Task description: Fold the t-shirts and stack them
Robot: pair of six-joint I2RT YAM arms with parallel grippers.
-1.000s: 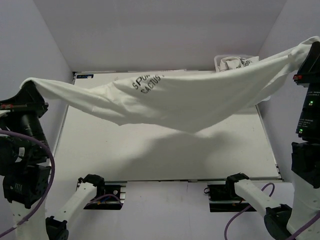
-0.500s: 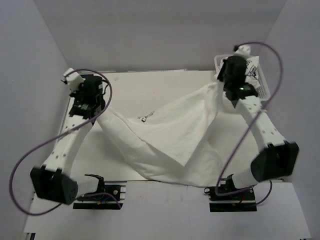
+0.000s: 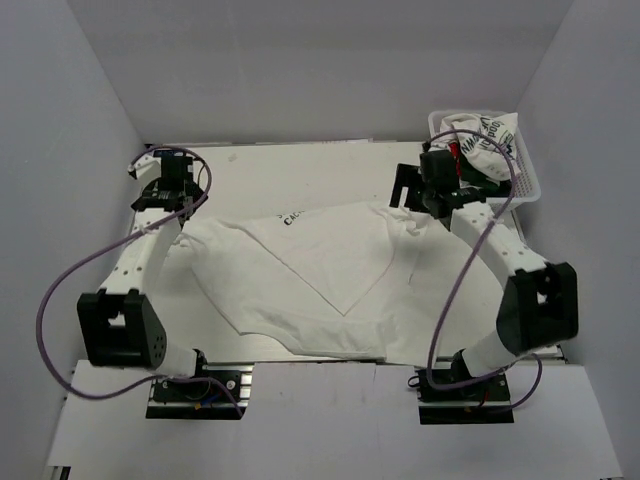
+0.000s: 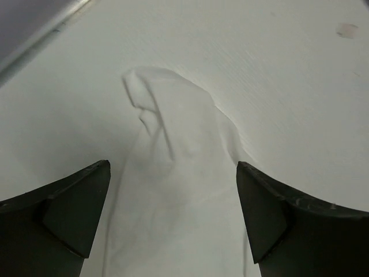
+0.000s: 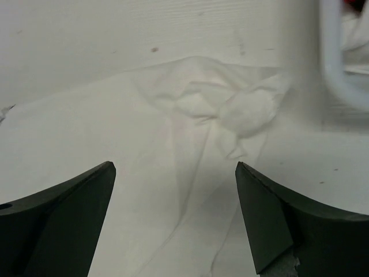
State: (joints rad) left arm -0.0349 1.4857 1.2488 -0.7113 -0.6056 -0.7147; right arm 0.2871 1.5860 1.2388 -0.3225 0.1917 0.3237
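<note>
I will move my right gripper back from the bunched far corner and then lower it onto that folded tip point(image 3: 344, 314) at mid-shirt, where the diagonal crease ends in a point.
A white t-shirt point(image 3: 330, 285) lies spread on the table point(image 3: 300, 170) with a diagonal crease and a bit of black lettering point(image 3: 293, 216) at its far edge. My left gripper point(image 3: 180, 208) stands open over the shirt's far left corner point(image 4: 173, 115), with nothing between its fingers. My right gripper point(image 3: 405, 195) is also open, just above the bunched far right corner point(image 5: 196, 98). In the left wrist view the gripper point(image 4: 173, 164) is above cloth lying in folds; the right wrist view shows the same for that gripper point(image 5: 174, 164). More t-shirts, one white point(image 3: 485, 140) with black lettering, one red and one dark green, sit crumpled in a basket.
The white plastic basket point(image 3: 530, 185) stands at the table's far right corner, close behind my right gripper; its rim point(image 5: 331, 52) shows in the right wrist view. Grey walls enclose the table on three sides. The shirt's near hem reaches the table's front edge.
The shirt, held stretched in the air a second ago, has come down and now lies on the table. Both grippers have opened and let go of its corners.
</note>
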